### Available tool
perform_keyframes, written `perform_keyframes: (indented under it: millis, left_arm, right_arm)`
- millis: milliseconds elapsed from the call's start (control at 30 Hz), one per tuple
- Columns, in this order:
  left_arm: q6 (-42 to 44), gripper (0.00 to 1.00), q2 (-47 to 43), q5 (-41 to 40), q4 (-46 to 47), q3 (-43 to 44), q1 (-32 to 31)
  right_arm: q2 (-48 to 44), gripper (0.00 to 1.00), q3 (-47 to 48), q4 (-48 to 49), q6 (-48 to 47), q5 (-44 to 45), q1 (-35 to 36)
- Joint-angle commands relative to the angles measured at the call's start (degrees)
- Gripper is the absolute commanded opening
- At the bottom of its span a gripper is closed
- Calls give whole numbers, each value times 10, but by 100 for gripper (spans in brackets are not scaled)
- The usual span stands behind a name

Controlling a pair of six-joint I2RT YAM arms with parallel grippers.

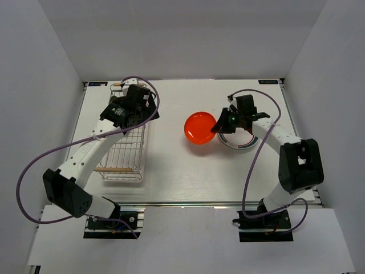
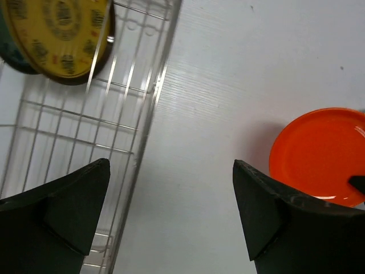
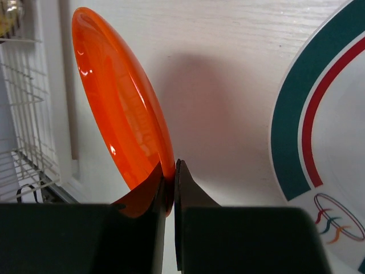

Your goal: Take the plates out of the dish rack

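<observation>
The robot's right gripper holds the orange-red plate (image 1: 199, 128) and next needs to ease it down and to the left in the top view, then release the plate's rim, since the tabletop is clear there.
My right gripper (image 1: 219, 123) is shut on the rim of an orange-red plate (image 1: 199, 128), holding it tilted just over the table; the right wrist view shows the jaws (image 3: 173, 166) pinching the plate's edge (image 3: 120, 120). A white plate with green and red rings (image 1: 239, 141) lies flat on the table under that arm, and it also shows in the right wrist view (image 3: 319, 114). My left gripper (image 1: 133, 109) hangs open and empty (image 2: 171, 165) over the right side of the dish rack (image 1: 125, 154). A yellow-brown plate (image 2: 63, 34) stands in the rack (image 2: 68, 131), with a teal plate (image 2: 10, 57) behind it.
The rack has a wooden rod handle (image 1: 117, 169) at its near end. White walls close in the table at the back and both sides. The purple cable (image 1: 34, 165) of the left arm loops out to the left.
</observation>
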Motion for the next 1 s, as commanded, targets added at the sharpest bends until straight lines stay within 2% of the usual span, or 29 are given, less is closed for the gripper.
perform_keyframes:
  millis: [0, 400, 567, 733, 800, 867, 933, 967]
  left_arm:
    - [-35, 98, -47, -100, -45, -4, -1]
    - [-66, 98, -62, -142, -68, -37, 5]
    - [-72, 98, -59, -149, -67, -43, 10]
    - [-69, 98, -48, -145, -48, -55, 28]
    - [-69, 98, -42, -145, -46, -56, 35]
    - [-69, 98, -31, -134, -45, -54, 51]
    - [-63, 98, -29, -131, -34, -56, 59]
    - [-60, 98, -30, -132, -23, -59, 67]
  right_arm:
    - [35, 0, 40, 0, 27, 19, 16]
    - [157, 0, 112, -13, 51, 51, 57]
    - [177, 7, 121, -27, 51, 73, 63]
    - [190, 26, 140, -56, 46, 93, 68]
    - [186, 31, 139, -59, 45, 99, 70]
    - [181, 43, 138, -66, 43, 107, 68]
    - [169, 77, 138, -76, 35, 119, 68]
    - [160, 89, 141, -83, 34, 126, 68]
